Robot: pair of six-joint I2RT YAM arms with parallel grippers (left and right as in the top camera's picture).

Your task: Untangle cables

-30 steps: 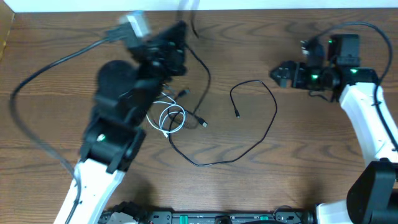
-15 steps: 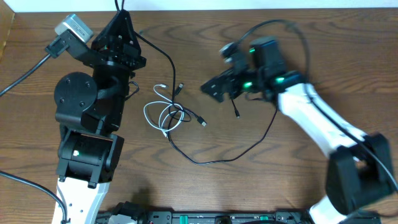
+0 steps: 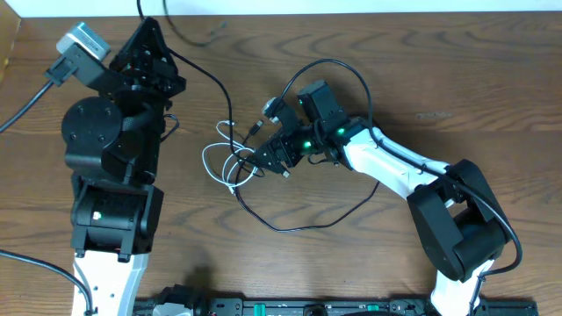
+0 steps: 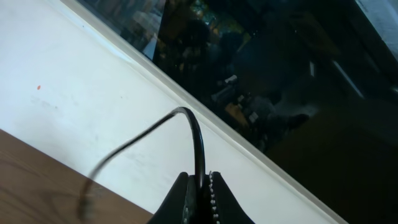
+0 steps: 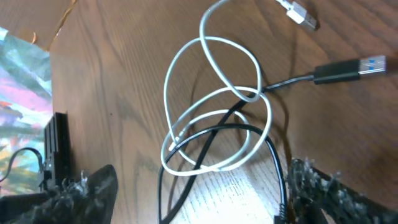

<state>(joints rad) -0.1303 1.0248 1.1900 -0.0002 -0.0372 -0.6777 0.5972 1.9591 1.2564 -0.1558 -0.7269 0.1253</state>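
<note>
My right gripper shifts to the left in the overhead view next, onto the held black cable at its part (image 3: 232,141) beside the white loops that it rises from.
A white cable (image 3: 211,163) lies in loose loops mid-table, tangled with two black cables. My left gripper (image 3: 145,28) is raised at the far left and shut on one black cable (image 3: 221,95), which runs down into the tangle. In the left wrist view the jaws (image 4: 200,182) pinch this cable (image 4: 198,134). My right gripper (image 3: 265,158) is open, low over the tangle. In the right wrist view its fingers (image 5: 199,199) straddle the white loops (image 5: 211,106) and black strands. The second black cable (image 3: 299,227) sweeps in a wide loop toward the front.
A black USB plug (image 5: 348,68) and a small white plug (image 5: 298,14) lie beyond the loops. The held cable's free end (image 3: 211,30) dangles in the air from my left gripper. A white wall and dark window fill the left wrist view.
My right arm swung from the far right to over the tangle and lowered, open. My left gripper pulled its black cable up and back toward the far left.
</note>
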